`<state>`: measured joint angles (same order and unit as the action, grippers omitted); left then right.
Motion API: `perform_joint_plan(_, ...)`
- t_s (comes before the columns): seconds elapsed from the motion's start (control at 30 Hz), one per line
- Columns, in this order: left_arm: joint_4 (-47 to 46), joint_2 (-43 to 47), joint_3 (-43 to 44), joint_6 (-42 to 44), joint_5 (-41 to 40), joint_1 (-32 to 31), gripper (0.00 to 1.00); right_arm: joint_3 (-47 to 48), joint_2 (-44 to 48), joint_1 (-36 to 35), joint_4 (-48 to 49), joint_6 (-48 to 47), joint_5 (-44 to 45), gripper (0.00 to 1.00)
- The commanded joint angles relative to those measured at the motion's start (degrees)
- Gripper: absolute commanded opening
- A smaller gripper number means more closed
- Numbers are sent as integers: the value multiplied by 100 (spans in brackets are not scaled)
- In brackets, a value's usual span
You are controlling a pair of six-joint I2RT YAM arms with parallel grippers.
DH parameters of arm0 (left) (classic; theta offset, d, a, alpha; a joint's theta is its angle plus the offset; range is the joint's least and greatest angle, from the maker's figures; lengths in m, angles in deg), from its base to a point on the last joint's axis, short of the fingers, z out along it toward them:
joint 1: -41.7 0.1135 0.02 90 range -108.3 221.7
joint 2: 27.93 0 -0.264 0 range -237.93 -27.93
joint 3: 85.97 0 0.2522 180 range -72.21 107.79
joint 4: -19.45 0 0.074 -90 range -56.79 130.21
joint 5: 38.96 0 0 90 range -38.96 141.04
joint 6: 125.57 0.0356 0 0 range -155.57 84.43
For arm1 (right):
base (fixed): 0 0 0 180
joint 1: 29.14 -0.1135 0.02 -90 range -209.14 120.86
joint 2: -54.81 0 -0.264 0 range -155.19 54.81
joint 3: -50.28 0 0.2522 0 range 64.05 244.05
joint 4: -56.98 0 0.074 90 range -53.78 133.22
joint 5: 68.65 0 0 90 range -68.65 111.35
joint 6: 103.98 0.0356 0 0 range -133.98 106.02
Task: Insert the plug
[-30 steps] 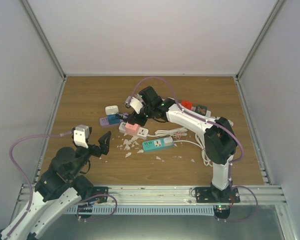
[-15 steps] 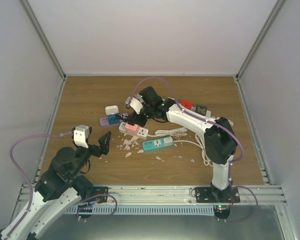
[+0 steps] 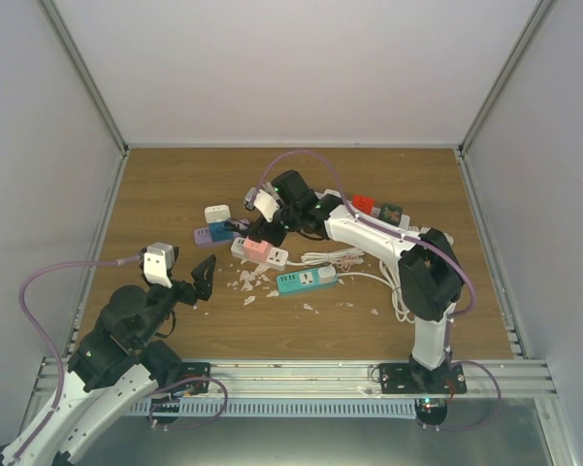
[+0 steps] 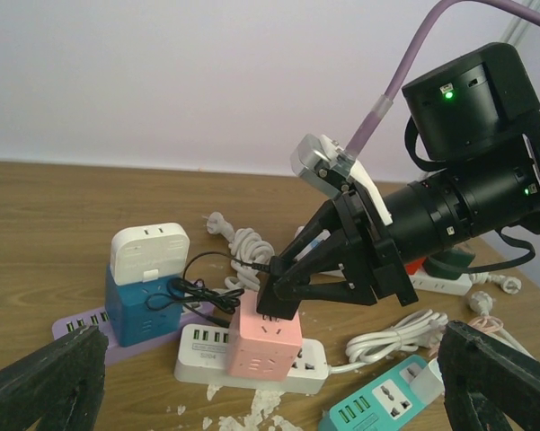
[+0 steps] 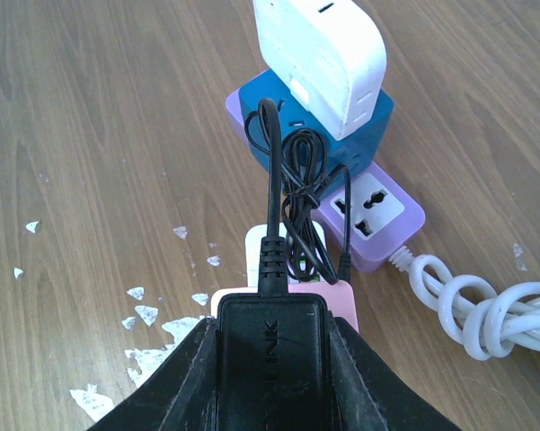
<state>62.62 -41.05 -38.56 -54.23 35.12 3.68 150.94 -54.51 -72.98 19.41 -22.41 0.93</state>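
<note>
The black plug adapter (image 5: 270, 350) needs to sit on the pink cube's top side (image 5: 343, 303), which is below the fingers, so my right gripper needs to press down and then let go of it.
My right gripper (image 3: 264, 233) is shut on a black plug adapter (image 5: 270, 350), its fingers (image 5: 175, 386) on both sides of it. The plug (image 4: 280, 301) is held against the top face of a pink cube socket (image 4: 266, 343), which sits on a white power strip (image 4: 207, 350). The prongs are hidden, so I cannot tell whether they are in. The plug's thin black cable (image 5: 270, 180) runs in a tangle toward a blue socket block (image 5: 314, 126). My left gripper (image 3: 202, 280) is open and empty, near the front left and apart from the sockets.
A white adapter (image 5: 319, 54) sits on the blue block, on a purple strip (image 5: 373, 211). A teal power strip (image 3: 307, 281) and coiled white cords (image 3: 335, 258) lie to the right of the pink cube. White paper scraps (image 3: 247, 282) litter the wood. Red and dark plugs (image 3: 376, 208) lie behind.
The right arm has barely shifted with the plug over the pink cube. The left arm has not moved.
</note>
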Motion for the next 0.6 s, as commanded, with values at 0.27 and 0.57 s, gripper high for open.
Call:
perform_joint_plan(0.27,-189,-16,-70,-7,-16,-30,99,-306,-12,-29,-191,-40,3,1)
perform_joint_plan(0.57,-190,-12,-84,-7,-7,-30,99,-1072,32,-22,162,-271,29,1)
